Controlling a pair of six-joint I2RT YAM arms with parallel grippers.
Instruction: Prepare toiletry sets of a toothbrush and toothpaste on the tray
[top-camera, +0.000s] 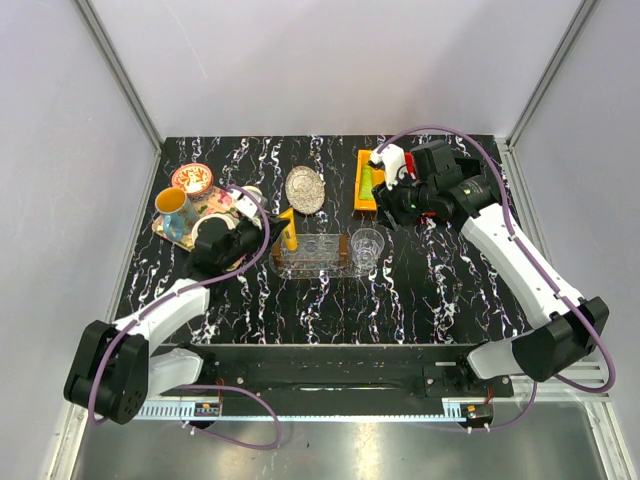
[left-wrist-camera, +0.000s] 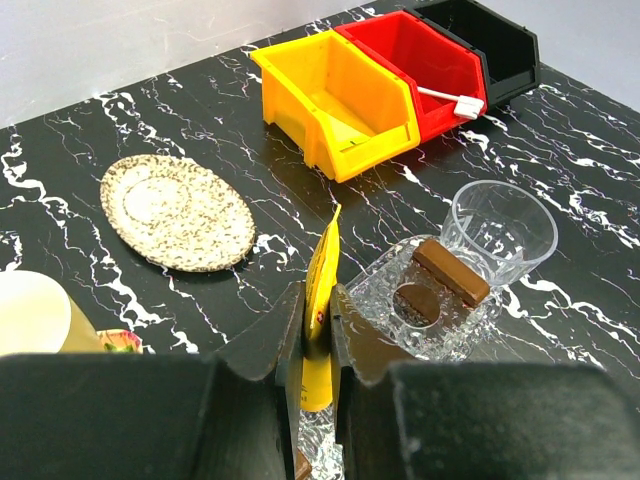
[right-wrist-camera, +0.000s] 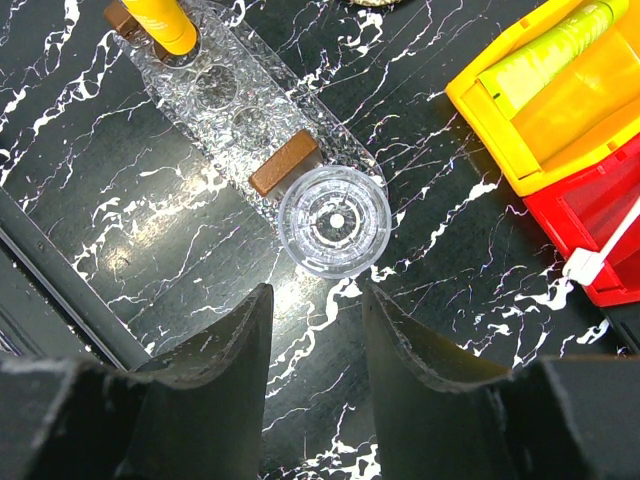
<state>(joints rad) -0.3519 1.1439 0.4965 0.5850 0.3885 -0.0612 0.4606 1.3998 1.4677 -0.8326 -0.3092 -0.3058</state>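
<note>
I next need to lower the orange-yellow toothpaste (left-wrist-camera: 322, 275) upright with my left gripper onto the tray's free hollow beneath it, beside the end brown block, and release it.
My left gripper (left-wrist-camera: 318, 310) is shut on the orange-yellow toothpaste (left-wrist-camera: 322, 275), holding it upright over the left end of the clear oval tray (left-wrist-camera: 455, 325). From above, the left gripper (top-camera: 274, 229) and the orange-yellow tube (top-camera: 289, 230) stand at the tray's (top-camera: 300, 262) left end. The lime green toothpaste (right-wrist-camera: 558, 45) lies in the yellow bin (right-wrist-camera: 520, 150). A white toothbrush (right-wrist-camera: 606, 248) rests in the red bin (right-wrist-camera: 590, 205). My right gripper (right-wrist-camera: 317, 310) hangs open and empty above the table, just beside a clear glass (right-wrist-camera: 334, 221); in the top view the right gripper (top-camera: 388, 208) is by the bins.
Brown blocks (left-wrist-camera: 452, 272) sit on the tray near the glass (top-camera: 367, 247). A round speckled cream dish (top-camera: 305, 189) lies behind the tray. A colourful tray with cups (top-camera: 215, 212) stands at the left. A black bin (left-wrist-camera: 490, 40) adjoins the red one (left-wrist-camera: 420, 55).
</note>
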